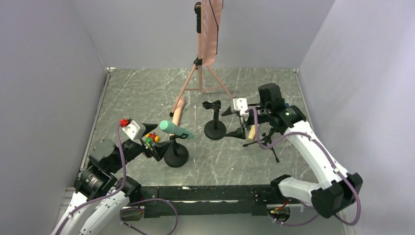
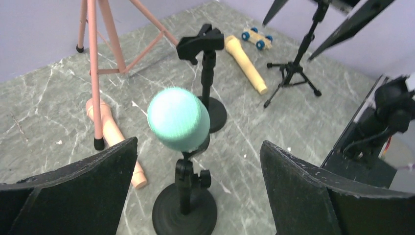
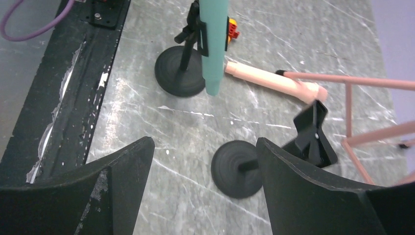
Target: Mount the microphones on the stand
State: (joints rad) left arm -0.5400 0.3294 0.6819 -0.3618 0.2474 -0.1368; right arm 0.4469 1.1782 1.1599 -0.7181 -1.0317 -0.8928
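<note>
My left gripper goes down and moves onto the neck under the clip (image 1: 175,145) (image 2: 184,174) next.
The teal-green microphone (image 1: 176,129) sits tilted in the clip of a black round-base stand (image 1: 176,155). Its head (image 2: 178,120) fills the middle of the left wrist view. My left gripper (image 1: 154,141) is open just left of it, and its fingers (image 2: 88,191) touch nothing. The pale pink microphone (image 1: 177,111) lies flat by the pink tripod. The tan-yellow microphone (image 2: 246,63) lies flat further right. A second black stand (image 1: 214,125) has an empty clip (image 3: 313,137). Beside it my right gripper (image 1: 231,122) is open and holds nothing.
A tall pink tripod (image 1: 200,81) with a board stands at the back. A small black tripod stand (image 1: 266,142) is under the right arm. A multicoloured block toy (image 1: 151,138) lies by the left gripper. A toy car with blue wheels (image 2: 257,38) sits beyond the tan-yellow microphone.
</note>
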